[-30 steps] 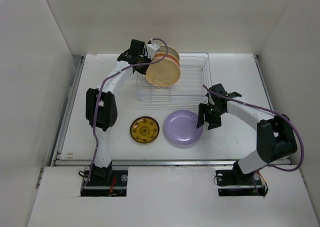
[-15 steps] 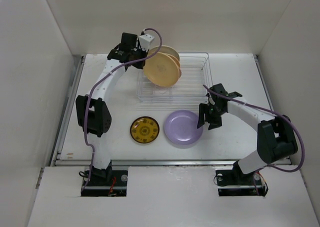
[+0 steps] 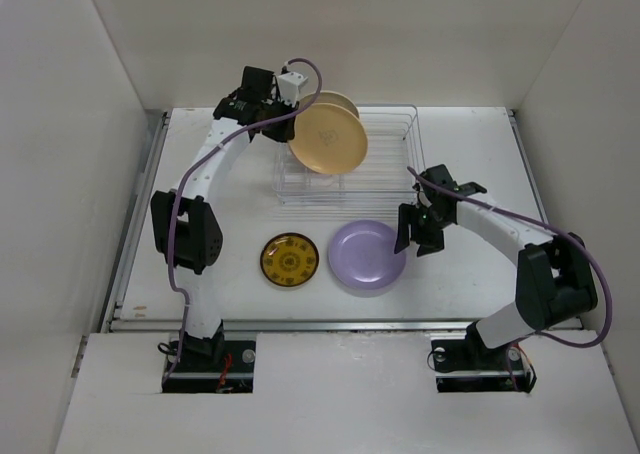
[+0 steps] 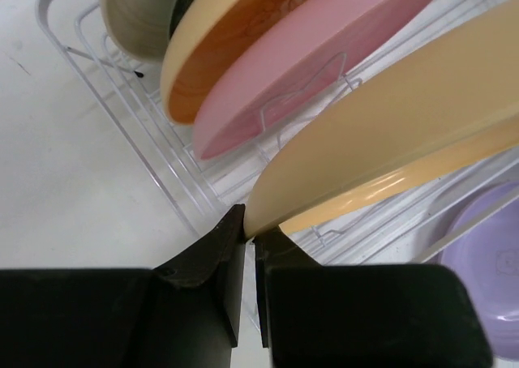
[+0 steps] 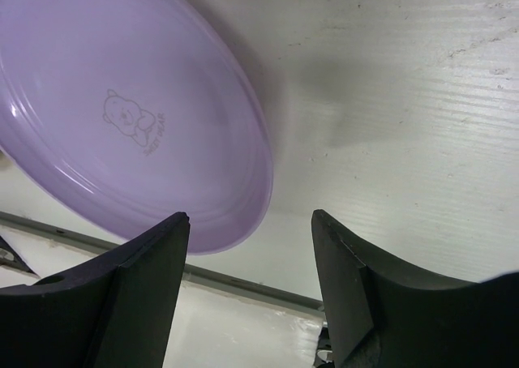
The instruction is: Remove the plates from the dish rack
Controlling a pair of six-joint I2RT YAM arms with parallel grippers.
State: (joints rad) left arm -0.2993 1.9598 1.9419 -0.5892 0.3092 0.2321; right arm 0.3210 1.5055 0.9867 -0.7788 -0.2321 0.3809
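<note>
My left gripper moves back from the rack next and lowers the tan-yellow plate onto the lavender plate (image 3: 367,255) (image 4: 495,264), which lies flat, empty and similarly wide.
My left gripper (image 3: 290,126) is shut on the rim of a tan-yellow plate (image 3: 328,140) and holds it tilted above the silver wire dish rack (image 3: 390,179). In the left wrist view the gripper (image 4: 250,232) pinches that plate's edge (image 4: 389,133); a pink plate (image 4: 308,52), an orange-tan plate (image 4: 219,36) and a cream one (image 4: 134,19) stand in the rack (image 4: 122,84). The lavender plate (image 3: 366,254) and the small mustard patterned plate (image 3: 289,259) lie flat on the table. My right gripper (image 3: 418,236) is open and empty beside the lavender plate (image 5: 130,117).
White walls enclose the table on three sides. A metal strip (image 3: 340,322) runs along the table's front edge. The right half of the rack holds no plates.
My left gripper has lifted the tan-yellow plate up out of the rack and tilted it toward the right. The right arm has barely moved.
</note>
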